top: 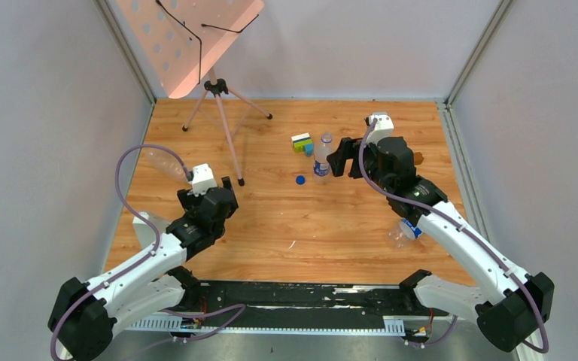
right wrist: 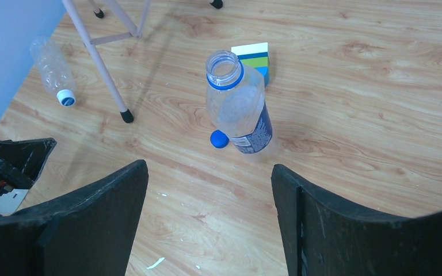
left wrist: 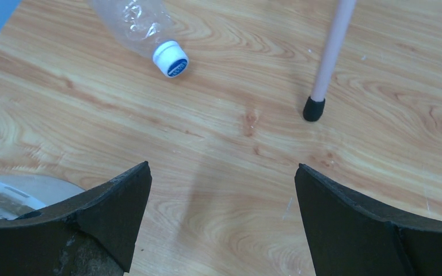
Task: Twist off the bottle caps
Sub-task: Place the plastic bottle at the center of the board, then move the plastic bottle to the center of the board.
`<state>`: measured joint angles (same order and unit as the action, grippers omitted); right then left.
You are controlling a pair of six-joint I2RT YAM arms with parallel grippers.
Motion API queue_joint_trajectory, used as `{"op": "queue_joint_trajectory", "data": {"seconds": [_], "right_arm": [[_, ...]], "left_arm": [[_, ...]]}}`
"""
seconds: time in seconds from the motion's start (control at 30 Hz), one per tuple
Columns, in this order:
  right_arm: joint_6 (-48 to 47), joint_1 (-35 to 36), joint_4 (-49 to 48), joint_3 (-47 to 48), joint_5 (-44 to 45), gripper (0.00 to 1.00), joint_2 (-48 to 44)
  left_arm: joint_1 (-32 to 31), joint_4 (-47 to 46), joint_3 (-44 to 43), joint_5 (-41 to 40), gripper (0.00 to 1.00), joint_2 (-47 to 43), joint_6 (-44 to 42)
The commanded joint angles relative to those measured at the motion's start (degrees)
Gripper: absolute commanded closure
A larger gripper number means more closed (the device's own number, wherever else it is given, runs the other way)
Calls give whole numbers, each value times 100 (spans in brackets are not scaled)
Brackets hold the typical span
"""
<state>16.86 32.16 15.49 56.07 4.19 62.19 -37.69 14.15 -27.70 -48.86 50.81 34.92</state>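
Observation:
The unlabelled bottle lies slanted to my open fingers, so my left gripper needs to turn and lower outward onto the whitish cap of the unlabelled bottle [left wrist: 170, 58] next.
A clear bottle [top: 322, 158] with a blue label stands upright at mid-table, its mouth open with only a blue ring [right wrist: 225, 75]. A loose dark blue cap [top: 300, 180] lies on the wood beside its base [right wrist: 218, 139]. My right gripper [top: 339, 162] is open and empty just right of this bottle [right wrist: 209, 165]. An unlabelled bottle [top: 162, 162] lies at the left with a whitish cap [left wrist: 171, 59] on it. My left gripper [top: 229, 184] is open and empty over bare wood [left wrist: 223, 167]. A labelled bottle [top: 405, 233] lies under my right arm.
A blue-yellow-green-white block cluster [top: 302, 143] sits behind the upright bottle. A tripod stand [top: 218, 113] holds a pink perforated board at the back left; one foot [left wrist: 313, 109] is ahead of my left gripper. A small brown cube [top: 418, 158] is by the right wrist. Walls enclose the table.

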Motion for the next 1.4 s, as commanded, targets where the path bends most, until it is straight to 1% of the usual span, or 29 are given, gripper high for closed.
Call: {"op": "queue_joint_trajectory", "data": {"seconds": [0.0,0.2,0.3,0.4,0.67,0.8,0.83,0.93,1.03,1.2,1.27,1.3,1.37], "right_arm": [[191,-17,-88,17,71,20,-224],[198,-17,-98,-131,53,20,-390],[264,-17,-9,-115,4,20,-311],[357,-17,31,-145,-13,20,-316],[529,-15,170,-211,-204,20,-447],[593,-17,332,-227,-321,20,-511],[611,-17,356,-229,-513,20,-533],[703,-17,372,-295,-660,21,-644],[781,-17,384,-358,-754,21,-746],[924,-17,381,-504,-991,21,-921],[960,-17,378,-543,-1053,21,-959],[974,-17,376,-552,-1089,21,-962],[985,-16,381,-571,-1165,21,-986]], "left_arm": [[190,-500,48,-391,0,-180,325],[568,-643,313,-215,0,-321,409],[840,-840,380,61,0,-291,335],[1112,-1035,356,366,0,-71,217],[1970,-939,18,981,0,551,185],[2271,-1134,-55,1121,0,790,198],[2312,-1165,-94,1118,0,916,243],[2468,-1252,-204,1037,0,1166,408],[2623,-1819,-287,1125,0,1595,386],[2855,-1651,-1060,1163,1,2515,633],[2980,-1893,-1155,1274,3,2836,778],[3091,-2031,-1192,1467,3,3062,889],[3205,-2034,-1383,1636,4,3377,1032]]}}
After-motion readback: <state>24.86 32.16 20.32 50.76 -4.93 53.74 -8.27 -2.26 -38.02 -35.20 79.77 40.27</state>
